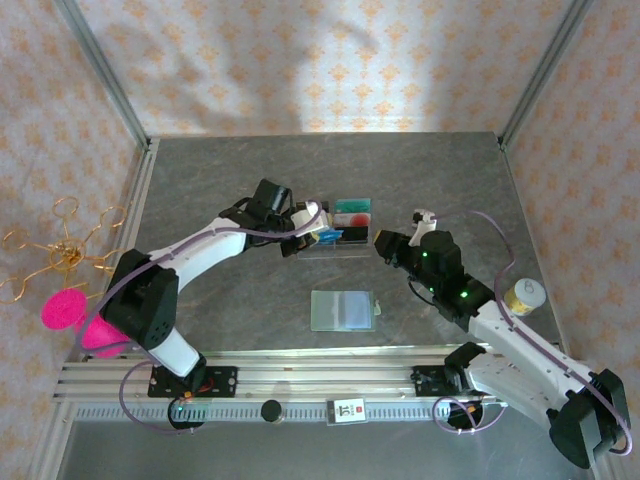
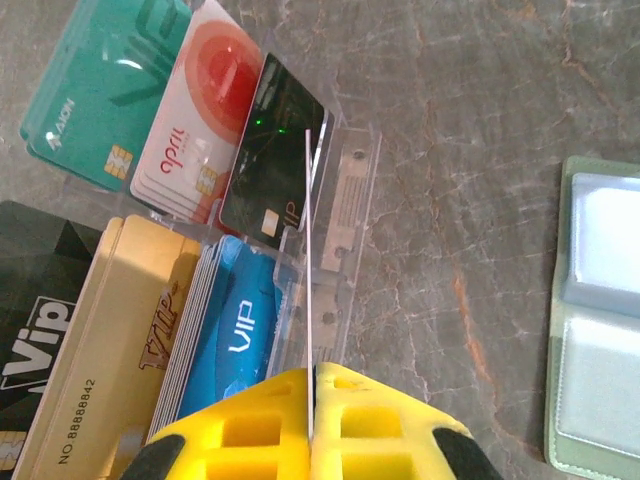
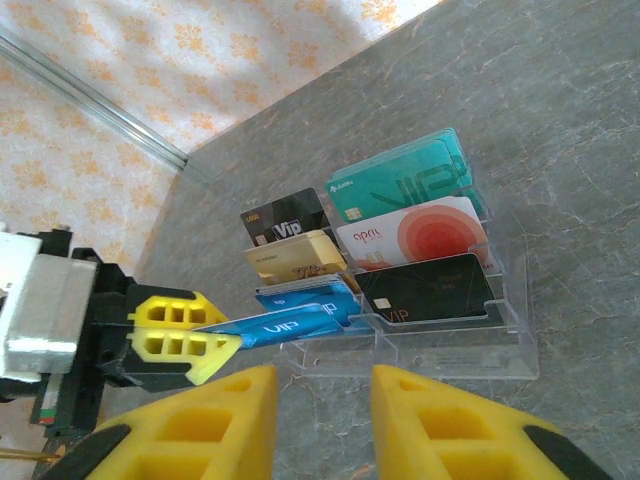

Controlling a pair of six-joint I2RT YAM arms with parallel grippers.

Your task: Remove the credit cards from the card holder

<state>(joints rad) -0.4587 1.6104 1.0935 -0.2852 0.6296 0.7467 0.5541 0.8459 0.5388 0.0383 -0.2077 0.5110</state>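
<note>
The left gripper will move down and outward to the blue card stack (image 1: pixel 326 238) (image 2: pixel 242 325), which is below and outward of it, and release the card among the matching ones.
The card holder (image 1: pixel 343 310) lies unfolded and flat on the table, pale green with bluish clear pockets; its edge also shows at the right of the left wrist view (image 2: pixel 598 330). My left gripper (image 1: pixel 322 236) (image 2: pixel 313 372) is shut on a blue VIP credit card (image 3: pixel 290 325), seen edge-on as a thin line (image 2: pixel 310 290). It holds the card over the front left slot of a clear tray. From the right wrist view the left gripper (image 3: pixel 232 335) pinches the card's left end. My right gripper (image 1: pixel 380 243) (image 3: pixel 322 400) stands open just right of the tray, with nothing between its fingers.
The clear plastic tray (image 1: pixel 352 249) (image 3: pixel 500 355) (image 2: pixel 352 190) holds stacks of teal, pink, black, gold and blue cards. A small jar with a pale lid (image 1: pixel 522 296) stands by the right arm. A pink object (image 1: pixel 62 308) and gold wire ornament (image 1: pixel 50 255) sit at far left.
</note>
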